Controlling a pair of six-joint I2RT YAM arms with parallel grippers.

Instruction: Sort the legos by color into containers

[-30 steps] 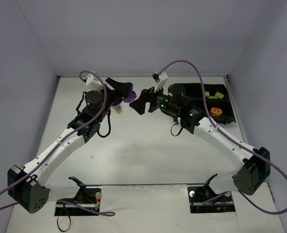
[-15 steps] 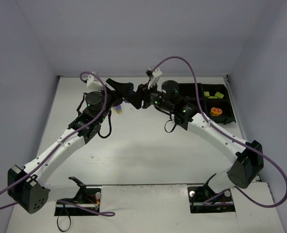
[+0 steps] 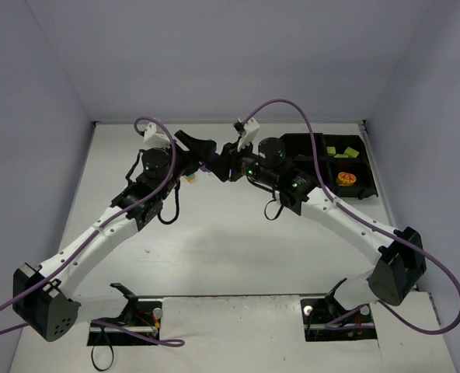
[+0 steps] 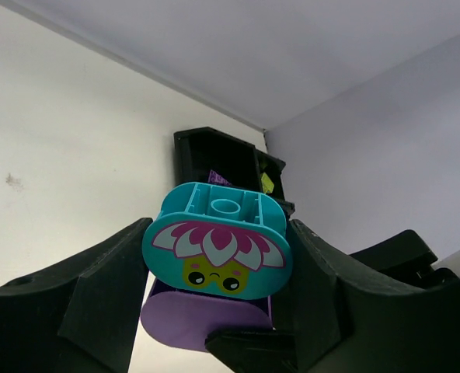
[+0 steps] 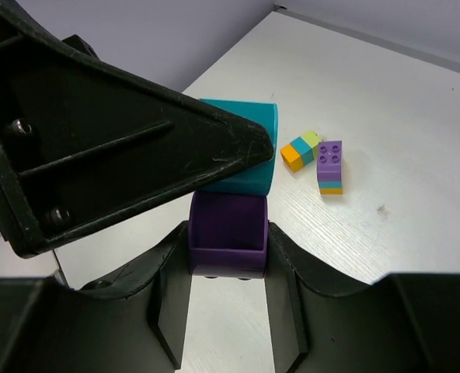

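Observation:
My right gripper needs to go to the right in the top view and down over the tray's far inner section to release, since a purple lego lies there.
Two stacked oval legos hang in mid-air at the back centre. The cyan lego, printed with a flower face, sits between the fingers of my left gripper, which is shut on it. The purple lego stuck to it is squeezed on both sides by my right gripper. From above, the left gripper and right gripper meet tip to tip. The black container tray at the back right holds lime green legos, an orange lego and a purple lego.
Two small mixed-colour stacks lie on the white table below the grippers: an orange, cyan and green stack and a purple, cyan and orange stack. The walls close in on the table at the back and sides.
My right arm has edged a little further left to the left gripper, and its jaws have closed onto the purple lego. The left gripper has barely moved.

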